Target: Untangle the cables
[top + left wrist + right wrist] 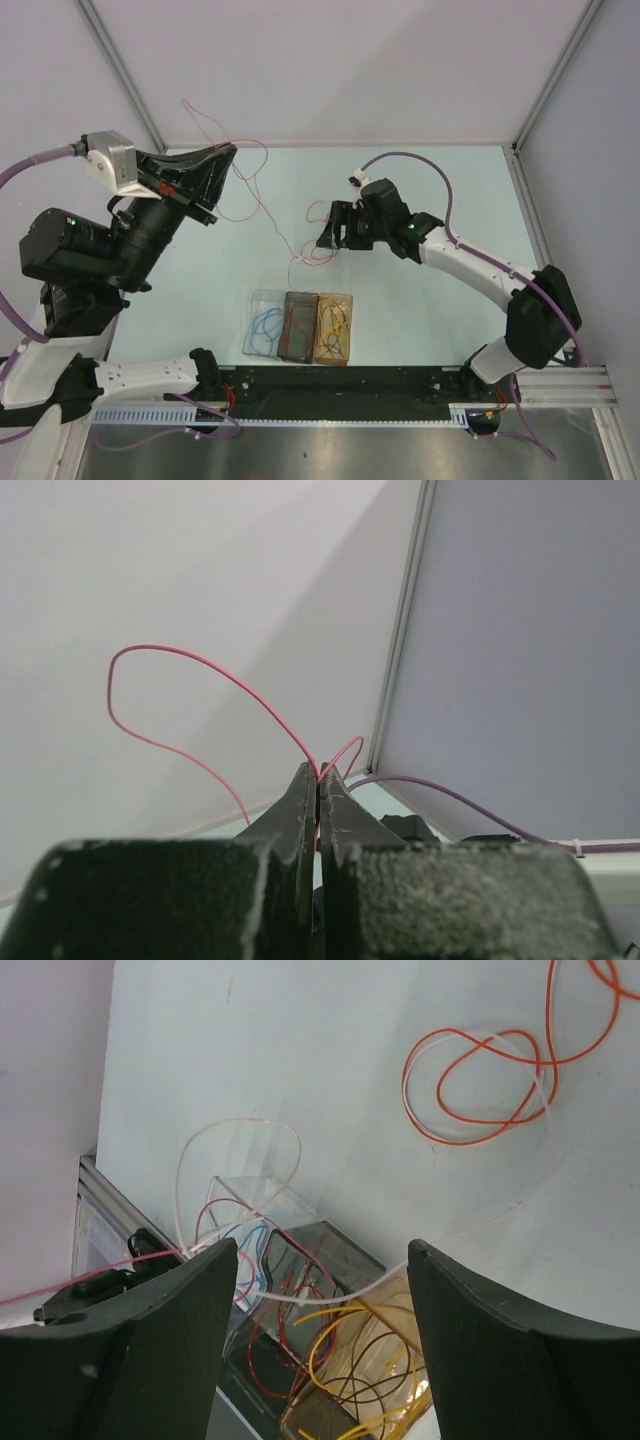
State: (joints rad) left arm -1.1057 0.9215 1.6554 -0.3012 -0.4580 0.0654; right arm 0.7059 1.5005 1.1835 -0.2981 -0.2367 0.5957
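I will next ease my right gripper down and left in the top view onto the piece of the pale cable (332, 1301), as it spans the open fingers.
My left gripper (225, 152) is raised at the back left and shut on a thin pink-red cable (265, 205). The cable loops above the jaws (190, 660) and trails down to a small tangle of red and pale cables (310, 255) on the table. In the left wrist view the left gripper (320, 776) pinches the cable at its tips. My right gripper (332, 228) is open and empty, hovering just right of the tangle. In the right wrist view the right gripper (320, 1250) is above the table, with the bins in sight between its jaws. An orange cable (480, 1080) lies looped with a pale one on the table beyond.
Three small bins stand side by side near the front: a clear bin (254, 297) with a blue cable, a dark bin (300, 297) with a red cable, and an amber bin (336, 298) with yellow and brown cables. White walls close the back and sides. A black rail (330, 385) runs along the front.
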